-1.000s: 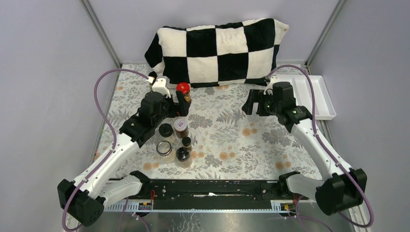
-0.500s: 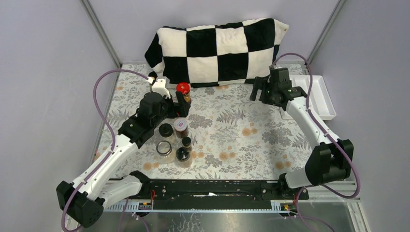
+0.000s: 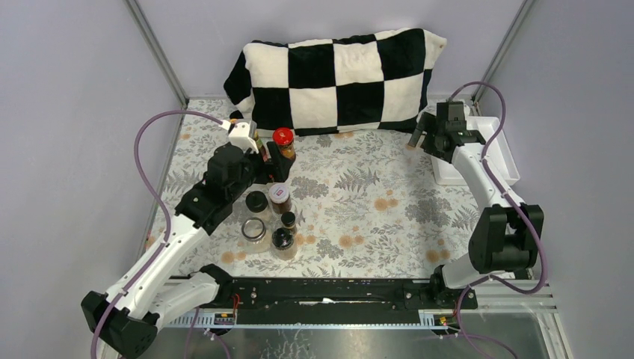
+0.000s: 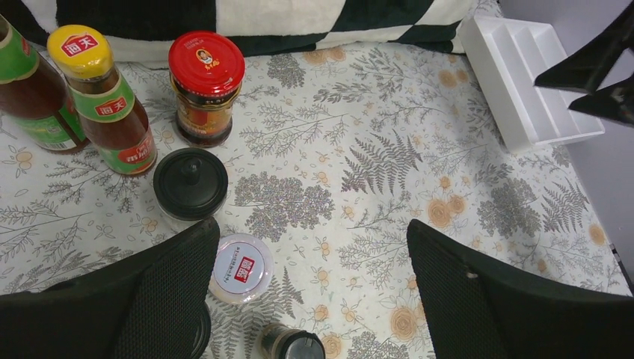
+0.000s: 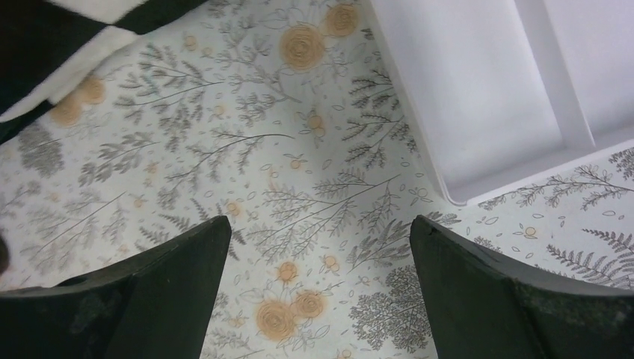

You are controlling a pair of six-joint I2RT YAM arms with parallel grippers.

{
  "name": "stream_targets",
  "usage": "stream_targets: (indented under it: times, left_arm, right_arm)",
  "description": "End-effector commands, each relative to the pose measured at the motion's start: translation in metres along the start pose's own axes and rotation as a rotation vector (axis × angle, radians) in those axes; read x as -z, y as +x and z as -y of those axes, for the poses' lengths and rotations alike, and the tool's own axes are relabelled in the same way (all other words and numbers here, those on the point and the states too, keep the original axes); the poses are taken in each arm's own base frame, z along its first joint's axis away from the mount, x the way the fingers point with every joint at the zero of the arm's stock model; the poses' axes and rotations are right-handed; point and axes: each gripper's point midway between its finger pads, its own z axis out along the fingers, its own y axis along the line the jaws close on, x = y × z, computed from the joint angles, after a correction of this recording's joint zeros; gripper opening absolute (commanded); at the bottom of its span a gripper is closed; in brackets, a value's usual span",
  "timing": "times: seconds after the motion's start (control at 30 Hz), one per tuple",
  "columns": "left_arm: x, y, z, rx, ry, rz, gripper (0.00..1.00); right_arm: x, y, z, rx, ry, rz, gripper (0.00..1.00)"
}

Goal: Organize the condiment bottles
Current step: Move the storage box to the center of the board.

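The robot's fingers are still above bare cloth, so the right gripper will next move down and across to the white divided tray, with its fingers astride the tray's long side that faces the bottles.
The condiment bottles stand in a cluster at the left. In the left wrist view I see a yellow-capped sauce bottle, a second sauce bottle at the frame edge, a red-lidded jar, a black-capped jar, a white-lidded jar and a small spice jar. The top view also shows the red-lidded jar, a clear glass jar and another black-capped jar. My left gripper is open and empty above the cluster. My right gripper is open and empty over the cloth beside the tray.
A white divided tray lies at the back right; its corner shows in the right wrist view and it also shows in the left wrist view. A black-and-white checkered pillow leans on the back wall. A floral cloth covers the table.
My right arm has swung from the table's middle right to the back right, next to the tray. My left arm has shifted slightly left; its gripper stays over the bottles.
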Motion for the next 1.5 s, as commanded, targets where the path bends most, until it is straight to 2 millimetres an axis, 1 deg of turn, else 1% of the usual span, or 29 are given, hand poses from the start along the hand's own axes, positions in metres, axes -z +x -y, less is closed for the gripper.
stream_targets:
  times: [0.0, 0.1, 0.3, 0.4, 0.57, 0.67, 0.7, 0.73, 0.9, 1.03, 1.13, 1.37, 1.47]
  left_arm:
    - [0.007, -0.004, -0.002, -0.001, 0.0, 0.015, 0.99]
    - [0.007, -0.003, -0.003, -0.002, -0.007, 0.013, 0.99]
    - [0.001, 0.002, -0.003, -0.002, -0.01, -0.009, 0.99]
    - [0.001, 0.002, -0.003, -0.001, -0.008, -0.008, 0.99]
    - [0.001, 0.001, -0.002, -0.013, -0.005, -0.011, 0.99]
    - [-0.001, 0.001, -0.002, -0.015, -0.008, -0.015, 0.99]
    - [-0.001, 0.001, -0.002, -0.015, -0.008, -0.017, 0.99]
    - [-0.002, 0.002, -0.002, -0.014, -0.006, -0.019, 0.99]
    - [-0.006, 0.009, -0.003, -0.012, -0.008, -0.039, 0.99]
    - [-0.004, 0.007, -0.005, -0.015, -0.015, -0.032, 0.99]
    - [-0.002, 0.005, -0.005, -0.011, -0.016, -0.023, 0.99]
    - [-0.004, 0.006, -0.003, -0.006, -0.009, -0.025, 0.99]
    - [-0.003, 0.005, -0.003, -0.006, -0.007, -0.024, 0.99]
  right_arm:
    - [-0.02, 0.003, 0.018, -0.034, 0.102, 0.025, 0.97]
    - [-0.026, 0.007, 0.021, -0.042, 0.116, 0.033, 0.97]
    - [-0.041, 0.004, 0.035, -0.057, 0.177, 0.041, 0.97]
    - [-0.047, -0.001, 0.041, -0.072, 0.196, 0.058, 0.97]
    - [-0.051, -0.011, 0.046, -0.099, 0.202, 0.114, 0.98]
    - [-0.058, -0.012, 0.048, -0.098, 0.22, 0.108, 0.98]
    - [-0.061, -0.015, 0.058, -0.119, 0.24, 0.108, 0.98]
    - [-0.064, -0.015, 0.06, -0.127, 0.239, 0.104, 0.99]
    - [-0.081, -0.009, 0.063, -0.159, 0.221, 0.082, 0.99]
    - [-0.095, 0.0, 0.067, -0.172, 0.218, 0.054, 0.99]
    - [-0.101, 0.007, 0.07, -0.176, 0.226, 0.035, 0.99]
    - [-0.106, 0.005, 0.076, -0.177, 0.257, 0.043, 0.99]
    - [-0.113, 0.004, 0.076, -0.193, 0.256, 0.037, 0.95]
